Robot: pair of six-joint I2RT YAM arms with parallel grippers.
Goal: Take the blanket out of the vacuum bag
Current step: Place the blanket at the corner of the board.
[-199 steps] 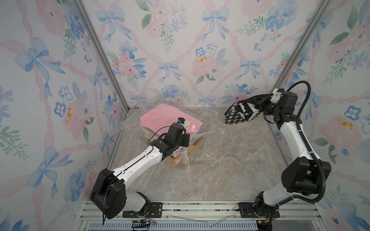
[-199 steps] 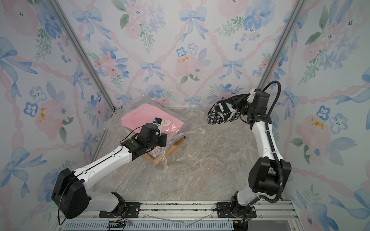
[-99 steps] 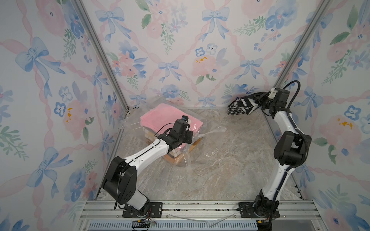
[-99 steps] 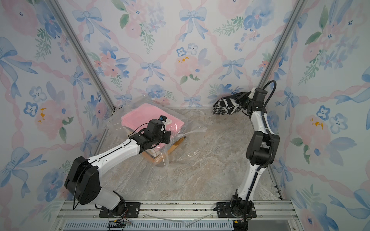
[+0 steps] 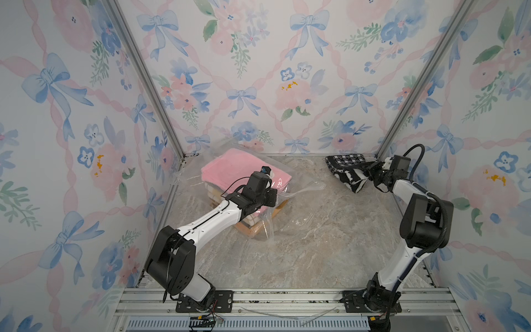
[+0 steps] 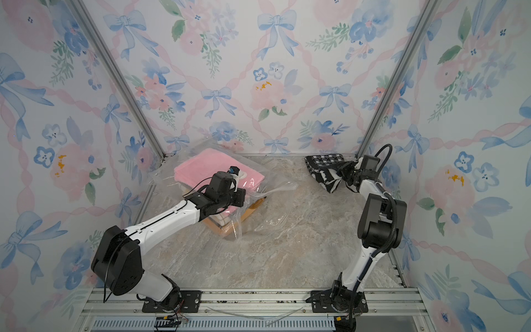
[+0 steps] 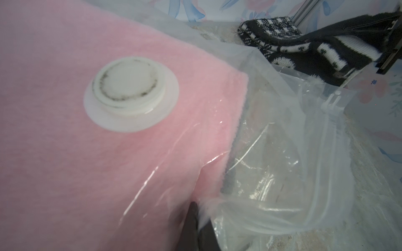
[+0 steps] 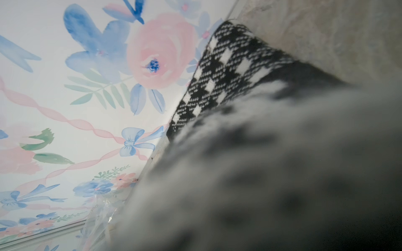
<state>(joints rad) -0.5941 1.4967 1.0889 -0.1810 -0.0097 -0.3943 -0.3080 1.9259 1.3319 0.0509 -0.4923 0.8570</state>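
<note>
I need to move my right gripper back and down next and release the blanket (image 5: 344, 169) on the open, bare marble below it, nearer my base.
The clear vacuum bag (image 5: 305, 188) (image 6: 277, 186) lies at the back left with a pink folded fabric (image 5: 230, 169) inside. Its round white valve cap (image 7: 128, 87) sits on top of the pink fabric. My left gripper (image 5: 275, 198) (image 7: 196, 217) is shut on a fold of the bag's plastic at the pink fabric's corner. The black-and-white blanket (image 5: 344, 169) (image 6: 323, 168) (image 8: 228, 71) is outside the bag in the back right corner, one end resting on the table. My right gripper (image 5: 369, 172) (image 6: 343, 171) is shut on it; its jaws are hidden in the right wrist view.
Cream folded cloths and a tan flat piece (image 5: 258, 228) lie under the pink fabric inside the bag. The bag's open mouth (image 7: 326, 134) spreads over the marble table (image 5: 316, 258) toward the middle. Floral walls and metal posts (image 5: 402, 95) stand close at both back corners.
My right arm has swung toward the back right corner and lowered the black-and-white blanket from the air onto the table. The left gripper has stayed on the bag.
</note>
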